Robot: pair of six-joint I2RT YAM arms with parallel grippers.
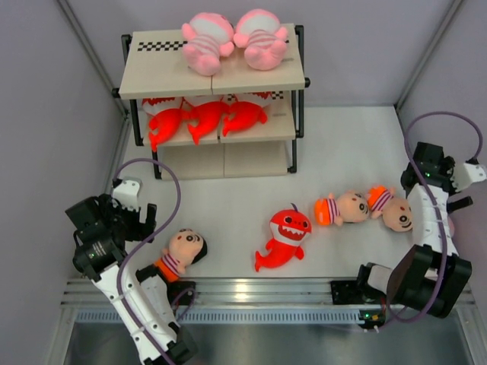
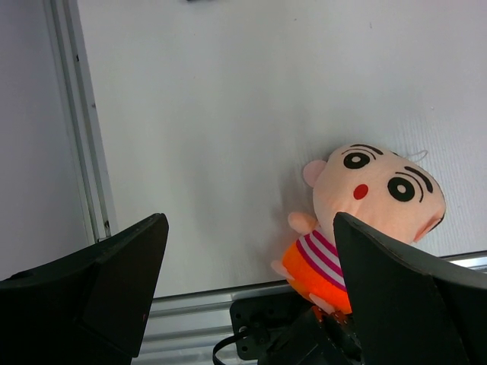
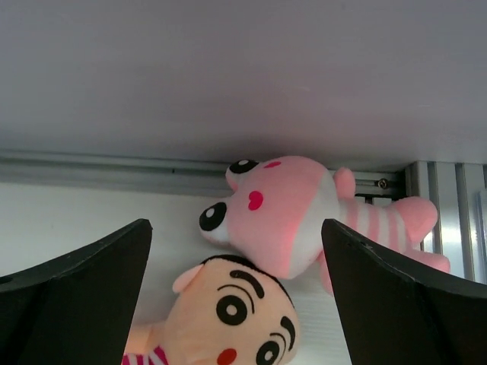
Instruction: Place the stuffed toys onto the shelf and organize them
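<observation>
My right gripper is open above the pink stuffed animal's head (image 1: 451, 226) (image 3: 280, 217), which lies on the metal bar's side, so next I will lower my right gripper toward the bar and onto that head.
The shelf (image 1: 152, 76) stands at the back; two pink striped frogs (image 1: 232, 39) lie on its top board and three red sharks (image 1: 204, 118) on the middle board. On the table lie a red shark (image 1: 285, 236), two boys (image 1: 344, 207) (image 1: 394, 213) at the right, and one boy (image 1: 183, 252) at the left. My left gripper (image 1: 135, 222) is open and empty above the table; that boy (image 2: 365, 220) lies beside its right finger (image 2: 403, 296). My right gripper (image 1: 453, 199) is open and empty over a boy's head (image 3: 228, 323) and a pink frog (image 3: 289, 217).
The pink frog lies against the metal rail (image 3: 106, 171) at the right wall, mostly hidden behind my right arm in the top view. The left arm's base (image 2: 281, 334) and the table's front rail (image 1: 251, 293) lie just below the left boy. The shelf's bottom tier (image 1: 224, 161) is empty.
</observation>
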